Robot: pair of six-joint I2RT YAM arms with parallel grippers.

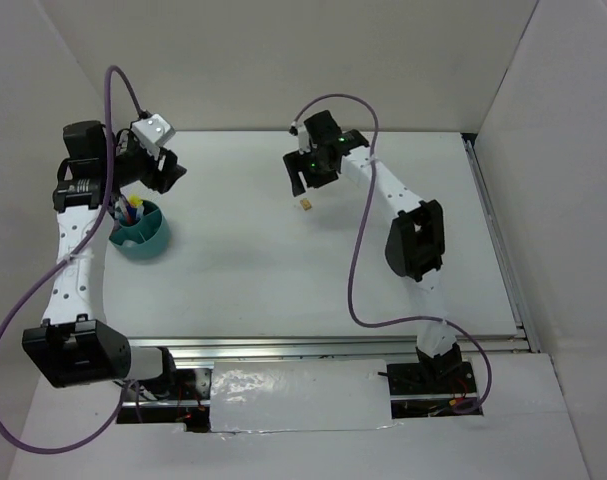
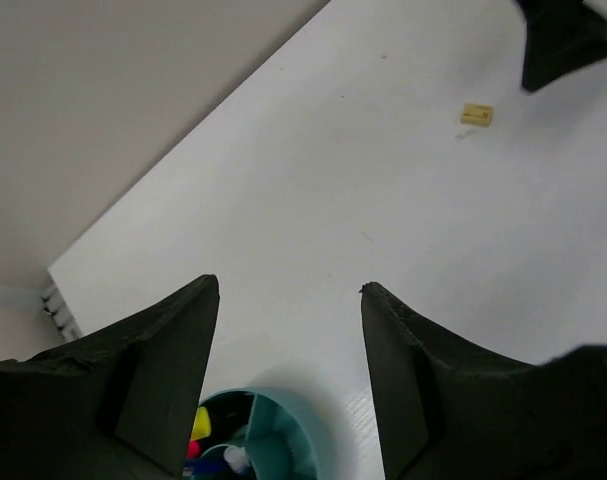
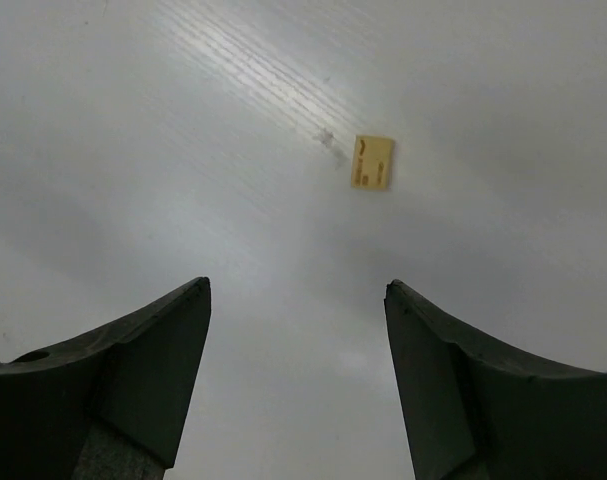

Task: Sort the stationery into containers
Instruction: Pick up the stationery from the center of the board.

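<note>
Next, I bring my right gripper down onto the small tan eraser [image 1: 308, 205] [image 3: 372, 163], easing toward the right in its wrist view, since the eraser lies below, nearer that side's finger.
A round teal cup [image 1: 143, 238] stands at the table's left, with dividers inside; in the left wrist view its rim [image 2: 283, 420] shows at the bottom edge. Pens and markers [image 1: 132, 210] stand in it, with yellow, pink and blue ends [image 2: 201, 430] showing. My left gripper [image 1: 168, 173] hovers just above and behind the cup, open [image 2: 289, 285] and empty. A small tan eraser [image 1: 308, 205] lies alone on the table, also seen from both wrists [image 2: 476, 114] [image 3: 372, 162]. My right gripper [image 1: 305, 183] hangs open just above it, a little behind it, with nothing between its fingers [image 3: 297, 284].
White walls enclose the table on the left, back and right. The right arm's dark fingers [image 2: 563, 40] show in the top right corner of the left wrist view. A metal rail [image 1: 333, 348] runs along the near edge.
</note>
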